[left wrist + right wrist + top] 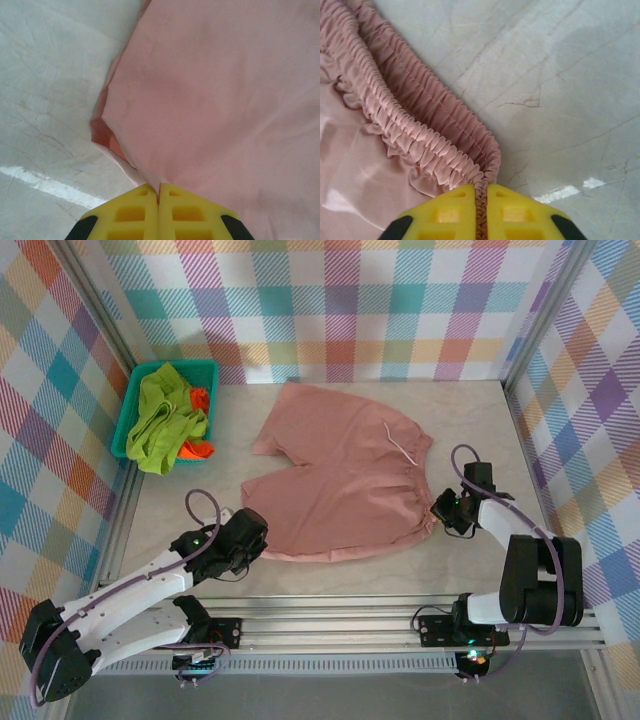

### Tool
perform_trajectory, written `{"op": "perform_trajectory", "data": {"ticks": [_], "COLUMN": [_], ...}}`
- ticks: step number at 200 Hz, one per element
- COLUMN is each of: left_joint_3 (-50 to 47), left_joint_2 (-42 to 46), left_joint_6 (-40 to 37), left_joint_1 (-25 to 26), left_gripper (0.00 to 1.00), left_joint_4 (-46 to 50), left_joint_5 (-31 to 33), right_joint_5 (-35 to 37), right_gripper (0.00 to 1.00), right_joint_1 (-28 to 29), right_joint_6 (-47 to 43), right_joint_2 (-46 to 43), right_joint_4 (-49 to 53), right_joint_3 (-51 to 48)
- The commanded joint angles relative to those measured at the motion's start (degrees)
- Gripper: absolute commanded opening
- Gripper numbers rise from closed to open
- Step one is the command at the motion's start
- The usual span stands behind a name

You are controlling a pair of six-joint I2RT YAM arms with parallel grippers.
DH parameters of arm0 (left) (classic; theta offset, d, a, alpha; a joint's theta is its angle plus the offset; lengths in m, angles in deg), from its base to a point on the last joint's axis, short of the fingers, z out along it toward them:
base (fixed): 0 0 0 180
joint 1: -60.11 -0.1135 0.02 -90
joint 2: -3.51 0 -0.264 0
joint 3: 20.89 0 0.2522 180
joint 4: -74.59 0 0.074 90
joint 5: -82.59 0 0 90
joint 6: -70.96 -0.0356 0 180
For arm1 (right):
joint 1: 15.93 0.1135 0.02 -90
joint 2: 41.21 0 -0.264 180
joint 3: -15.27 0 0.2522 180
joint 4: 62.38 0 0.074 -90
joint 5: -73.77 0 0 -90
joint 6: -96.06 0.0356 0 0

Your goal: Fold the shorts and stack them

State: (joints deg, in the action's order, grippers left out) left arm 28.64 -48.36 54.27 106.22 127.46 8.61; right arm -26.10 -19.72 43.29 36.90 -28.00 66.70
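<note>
The near leg hem goes up in my left gripper next, then outward and down onto the far leg's far corner [289,391]. My gripper releases it there, because the legs lie spread apart.
The dusty pink shorts [345,475] lie spread flat in the middle of the table, white drawstring [401,445] on top. My left gripper [262,537] is shut on the near left leg hem of the pink shorts [215,100]; the cloth runs between the yellow fingers [130,212]. My right gripper [443,510] is shut on the near right corner of the gathered elastic waistband [435,135], which is pinched between its yellow fingers [520,215]. The lime green shorts [160,420] and the orange shorts [198,448] sit bundled in the basket.
The teal mesh basket [205,368] stands at the back left corner. Plaid walls with metal posts close in the table on three sides. Bare marble tabletop [470,420] lies right of the shorts and along the near edge.
</note>
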Motion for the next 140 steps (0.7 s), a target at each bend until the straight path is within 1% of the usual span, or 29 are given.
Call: {"op": "perform_trajectory", "data": {"ticks": [1, 10, 48, 84, 105, 125, 140], "left_joint_3": [5.21, 7.37, 17.18, 28.51, 34.95, 40.15, 43.95], "left_joint_2": [2.69, 3.85, 8.03, 8.38, 7.68, 6.26, 3.59], "left_joint_6": [-4.0, -5.02, -11.0, -17.51, -20.99, -25.1, -28.35], "left_joint_1": [0.18, -0.26, -2.12, -2.64, -2.62, -2.66, -2.68], "left_gripper": [0.0, 0.0, 0.0, 0.0, 0.0, 0.0, 0.0], "left_joint_4": [2.98, 4.97, 13.01, 18.51, 19.96, 18.74, 17.37], "left_joint_5": [6.53, 8.2, 15.3, 20.93, 23.05, 24.12, 24.39], "right_joint_5": [-0.15, -0.15, -3.57, -5.97, -7.61, -9.32, -8.97], "right_gripper": [0.04, 0.0, 0.0, 0.0, 0.0, 0.0, 0.0], "right_joint_1": [-0.34, -0.36, -0.34, -0.35, -0.36, -0.34, -0.31], "right_joint_6": [-0.73, -1.24, -3.29, -4.17, -3.78, -3.4, -3.47], "right_joint_2": [-3.83, -5.83, -15.07, -23.58, -26.91, -28.19, -28.36], "right_joint_4": [2.92, 4.79, 12.97, 21.24, 25.18, 28.05, 29.74], "right_joint_3": [2.78, 3.4, 6.26, 11.53, 15.0, 17.37, 18.67]}}
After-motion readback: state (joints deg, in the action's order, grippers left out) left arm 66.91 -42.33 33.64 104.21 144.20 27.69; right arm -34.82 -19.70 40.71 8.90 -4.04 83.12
